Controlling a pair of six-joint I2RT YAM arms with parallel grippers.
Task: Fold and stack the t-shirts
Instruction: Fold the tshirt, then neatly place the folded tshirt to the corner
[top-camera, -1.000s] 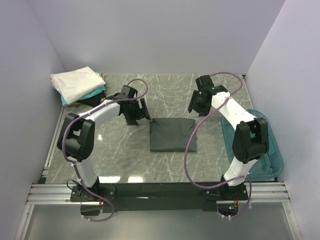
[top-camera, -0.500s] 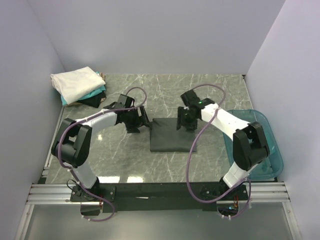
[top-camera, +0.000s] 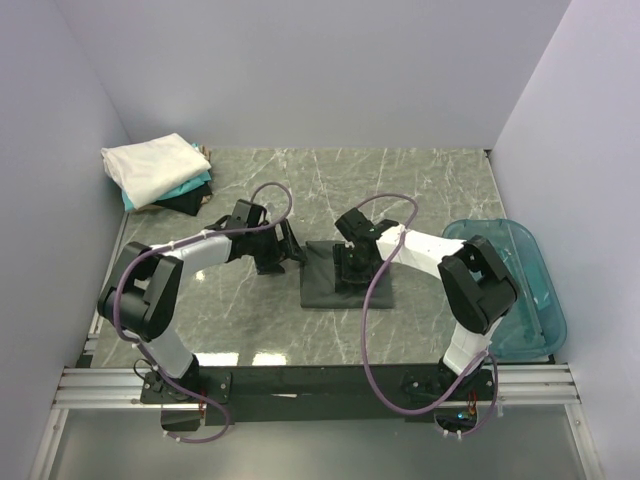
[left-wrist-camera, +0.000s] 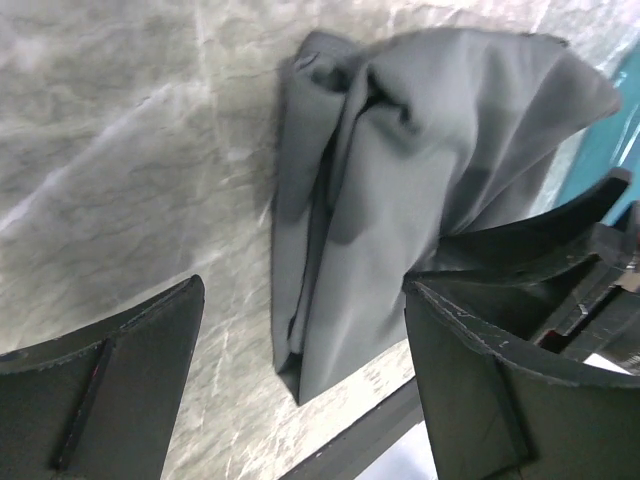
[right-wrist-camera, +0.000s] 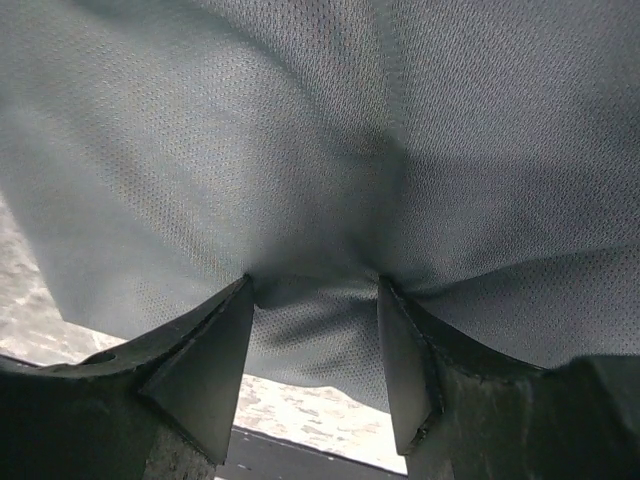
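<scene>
Next, my left gripper moves outward and to the right in the top view to close there, as the shirt's layered edge's far corner (top-camera: 309, 246) (left-wrist-camera: 322, 82) lies beyond its spread fingertips.
A dark charcoal-grey t-shirt (top-camera: 345, 285) lies folded into a rectangle at the middle of the table. My left gripper (top-camera: 291, 256) is low at its left edge and open. In the left wrist view the shirt's layered folded edge (left-wrist-camera: 330, 300) lies on the table just ahead of my wide-spread fingers (left-wrist-camera: 110, 390). My right gripper (top-camera: 350, 268) is down on the shirt's top, open. Its two fingertips (right-wrist-camera: 235, 330) press into the cloth (right-wrist-camera: 300, 150), which puckers between them. Folded white (top-camera: 150, 165), teal (top-camera: 192, 184) and black (top-camera: 180, 203) t-shirts sit stacked at the back left.
A translucent blue plastic tub (top-camera: 525, 300) stands at the right table edge beside the right arm. Purple-grey walls close in the left, back and right sides. The marble tabletop (top-camera: 250, 310) shows around the shirt.
My right gripper has swung from the back right down onto the grey shirt. My left gripper has moved nearer and lower, up to the shirt's left edge.
</scene>
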